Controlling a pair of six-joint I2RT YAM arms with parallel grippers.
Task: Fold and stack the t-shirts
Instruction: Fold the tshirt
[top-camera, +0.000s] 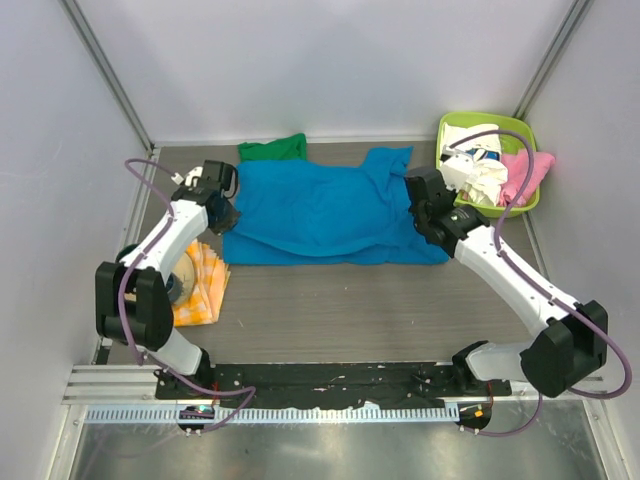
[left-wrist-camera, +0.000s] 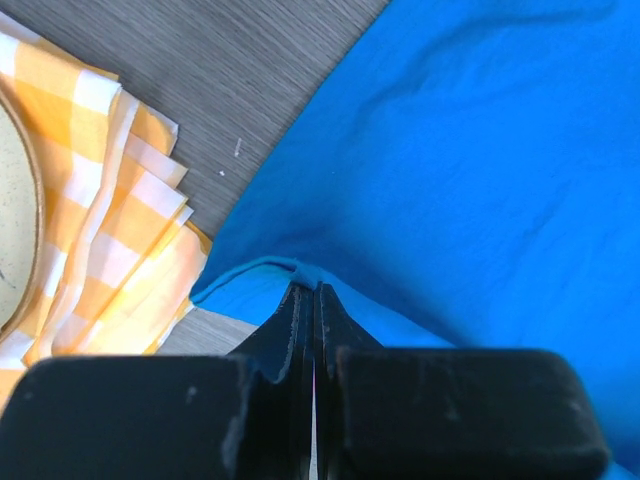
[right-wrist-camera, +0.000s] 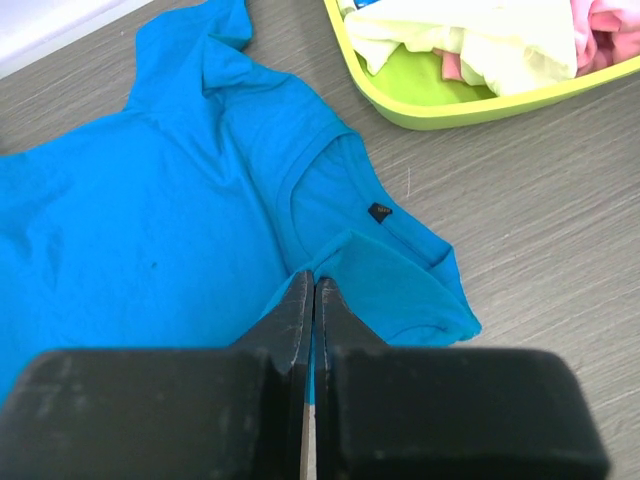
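My right gripper holds the blue fabric, which is only partly folded over. It should move outward beside the collar toward the far sleeve (top-camera: 393, 183) (right-wrist-camera: 267, 122), then let go of the fabric.
A bright blue t-shirt (top-camera: 320, 213) lies spread across the table's middle, collar toward the right. My left gripper (top-camera: 226, 213) is shut on its left hem edge (left-wrist-camera: 300, 268), which peaks up between the fingers. My right gripper (top-camera: 428, 226) is shut on the blue fabric by the collar and near sleeve (right-wrist-camera: 400, 285), lifted into a small fold. A green t-shirt (top-camera: 272, 150) lies bunched behind the blue one at the back. White and pink t-shirts (top-camera: 490, 170) are piled in the lime basket (top-camera: 528, 196).
An orange-yellow checked cloth (top-camera: 200, 285) with a round plate-like object (left-wrist-camera: 15, 220) on it lies at the left, close to the left arm. The lime basket (right-wrist-camera: 450, 105) stands at the back right corner. Walls enclose the table on three sides.
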